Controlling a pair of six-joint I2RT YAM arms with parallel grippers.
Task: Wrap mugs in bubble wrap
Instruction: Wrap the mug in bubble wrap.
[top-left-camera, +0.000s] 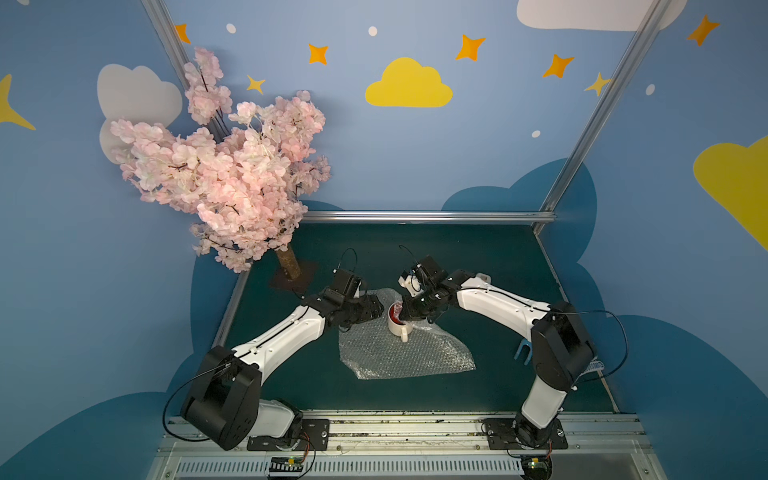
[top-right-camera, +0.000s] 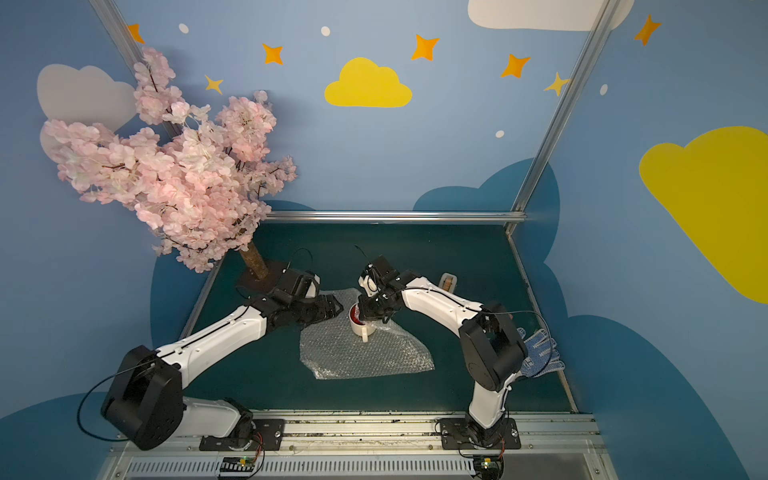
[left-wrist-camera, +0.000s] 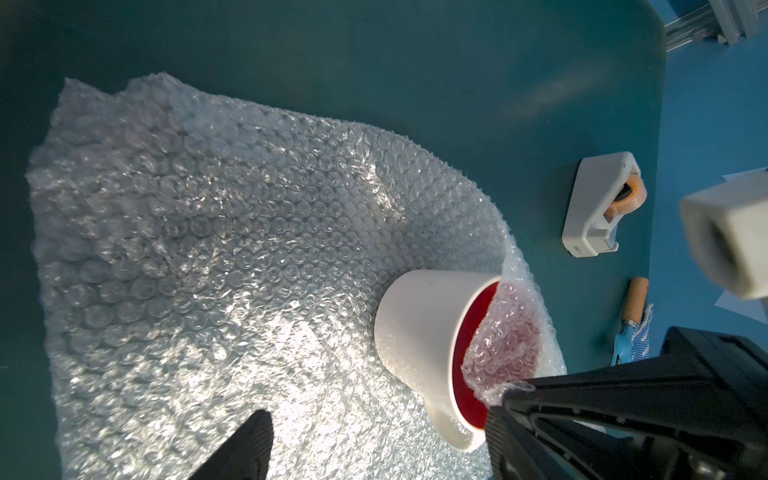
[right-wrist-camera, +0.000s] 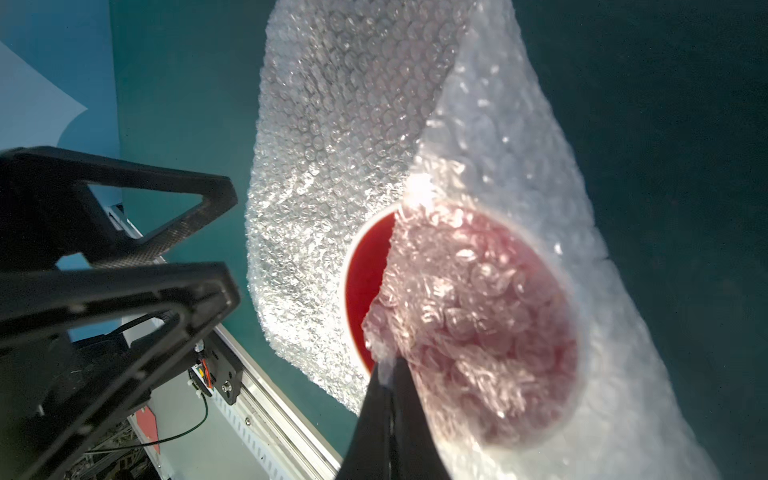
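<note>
The bubble wrap's fold already covers most of the mug's red inside. My right gripper will next stay over the mug's opening and open there to release the corner of bubble wrap.
The cream-white mug (top-left-camera: 397, 325) (top-right-camera: 360, 327) with a red inside stands on the bubble wrap (top-left-camera: 399, 353) (top-right-camera: 365, 353), its handle toward the front. My right gripper (top-left-camera: 402, 315) (right-wrist-camera: 388, 370) is shut on a corner of the sheet, which is folded up over the mug's mouth (right-wrist-camera: 365, 291). The pulled-up bubble wrap (right-wrist-camera: 478, 311) covers most of the red inside. My left gripper (top-left-camera: 376, 309) (left-wrist-camera: 380, 440) is open just left of the mug (left-wrist-camera: 415, 332), with nothing between its fingers (left-wrist-camera: 245, 449). The rest of the bubble wrap (left-wrist-camera: 208, 249) lies flat on the green table.
A cream tape dispenser (left-wrist-camera: 598, 203) (top-right-camera: 448, 282) sits behind the right arm. A wooden-handled blue tool (left-wrist-camera: 633, 307) and a dotted glove (top-right-camera: 540, 353) lie at the table's right edge. A pink blossom tree (top-left-camera: 224, 178) stands at the back left, its trunk (top-left-camera: 289, 262) near the left arm.
</note>
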